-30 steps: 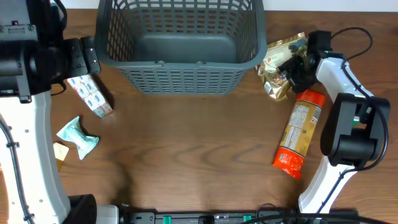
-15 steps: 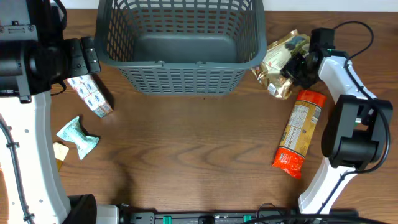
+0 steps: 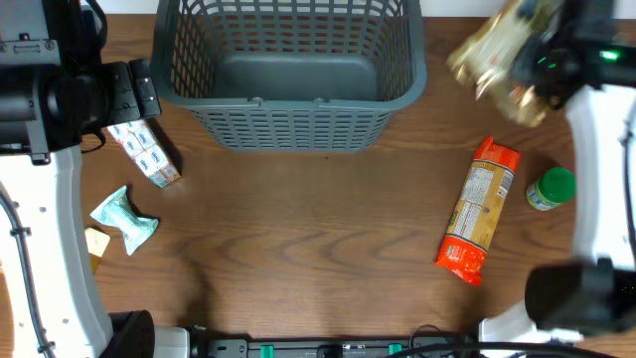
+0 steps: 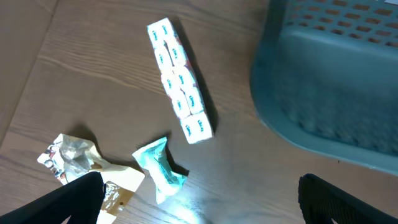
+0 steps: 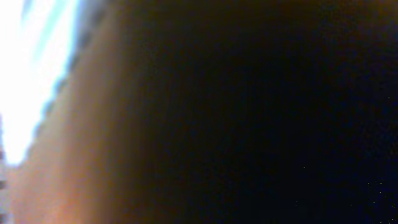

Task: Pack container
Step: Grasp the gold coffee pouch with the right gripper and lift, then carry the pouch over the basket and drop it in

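The gold foil bag point(image 3: 492, 55) needs to go to the left in the overhead view with my right gripper, over the container's rim and down into the empty container.
The dark grey lattice container point(image 3: 298, 124) stands at the back middle of the table; its wall also shows in the left wrist view point(image 4: 336, 106). My right gripper point(image 3: 532, 65) is raised to the container's right, shut on a blurred gold foil bag point(image 3: 492, 55) held in the air. The right wrist view is blocked, dark and brown. My left gripper point(image 4: 199, 199) is open and empty above the table, left of the container.
A white and blue strip pack point(image 3: 144, 151) point(image 4: 179, 87), a teal wrapped packet point(image 3: 124, 217) point(image 4: 158, 171) and a tan packet point(image 3: 96, 242) point(image 4: 78, 165) lie at the left. An orange packet point(image 3: 477, 211) and a green-lidded jar point(image 3: 552, 189) lie at the right.
My right gripper has lifted the gold bag off the table, up and to the right. A green-lidded jar now shows beside the orange packet. The left arm has not moved.
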Tool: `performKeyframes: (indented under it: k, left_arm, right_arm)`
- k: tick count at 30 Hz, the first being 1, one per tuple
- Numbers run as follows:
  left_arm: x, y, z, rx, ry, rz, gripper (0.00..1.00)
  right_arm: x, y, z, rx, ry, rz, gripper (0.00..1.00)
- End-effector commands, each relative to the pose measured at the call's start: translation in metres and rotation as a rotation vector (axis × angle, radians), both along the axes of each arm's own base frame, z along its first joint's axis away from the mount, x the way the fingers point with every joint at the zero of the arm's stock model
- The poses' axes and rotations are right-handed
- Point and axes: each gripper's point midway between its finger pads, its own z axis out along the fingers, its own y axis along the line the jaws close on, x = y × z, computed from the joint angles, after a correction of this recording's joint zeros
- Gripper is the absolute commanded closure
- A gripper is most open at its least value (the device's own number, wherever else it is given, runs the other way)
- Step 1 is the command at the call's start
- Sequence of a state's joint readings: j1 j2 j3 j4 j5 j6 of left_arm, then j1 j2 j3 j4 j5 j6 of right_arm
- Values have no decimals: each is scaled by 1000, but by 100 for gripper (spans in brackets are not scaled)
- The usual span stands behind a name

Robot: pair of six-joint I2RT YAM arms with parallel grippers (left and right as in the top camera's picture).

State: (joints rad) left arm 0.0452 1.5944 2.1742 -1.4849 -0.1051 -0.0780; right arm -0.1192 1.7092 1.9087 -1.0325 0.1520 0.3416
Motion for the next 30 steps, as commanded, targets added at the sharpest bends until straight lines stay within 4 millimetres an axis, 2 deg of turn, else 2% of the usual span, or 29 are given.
performKeyframes:
  k: [1, 4, 8, 12, 15, 17, 19, 21, 22, 24, 27, 30]
  left_arm:
    - [-1, 3, -3, 10, 16, 4, 1]
    - [-1, 3, -3, 10, 15, 4, 1]
    - [-1, 3, -3, 10, 15, 4, 1]
    - [-1, 3, -4, 9, 19, 4, 1]
    - [-3, 3, -5, 9, 29, 4, 1]
    - [-4, 3, -6, 9, 32, 4, 1]
    - [-4, 3, -6, 9, 33, 4, 1]
    - [-4, 3, -6, 9, 33, 4, 1]
    - [-4, 3, -6, 9, 33, 4, 1]
    - [-4, 3, -6, 9, 33, 4, 1]
    - [-4, 3, -6, 9, 33, 4, 1]
    - [-4, 3, -6, 9, 33, 4, 1]
  right_arm:
    - [-17, 14, 88, -127, -184, 91, 99]
    - [-16, 54, 127, -209, -282, 305, 99]
    - [-12, 127, 176, -392, -452, 600, 99]
    - [-9, 194, 200, -544, -582, 800, 99]
    - [-2, 243, 200, -625, -639, 926, 98]
    - [6, 273, 188, -646, -650, 991, 98]
    - [17, 295, 169, -647, -629, 1036, 99]
    - [33, 316, 135, -609, -574, 1080, 98]
    - [38, 321, 125, -593, -557, 1090, 99]
    - [50, 338, 87, -520, -493, 1132, 99]
    - [59, 358, 38, -394, -403, 1185, 99]
    - [63, 367, -4, -295, -303, 1191, 99]
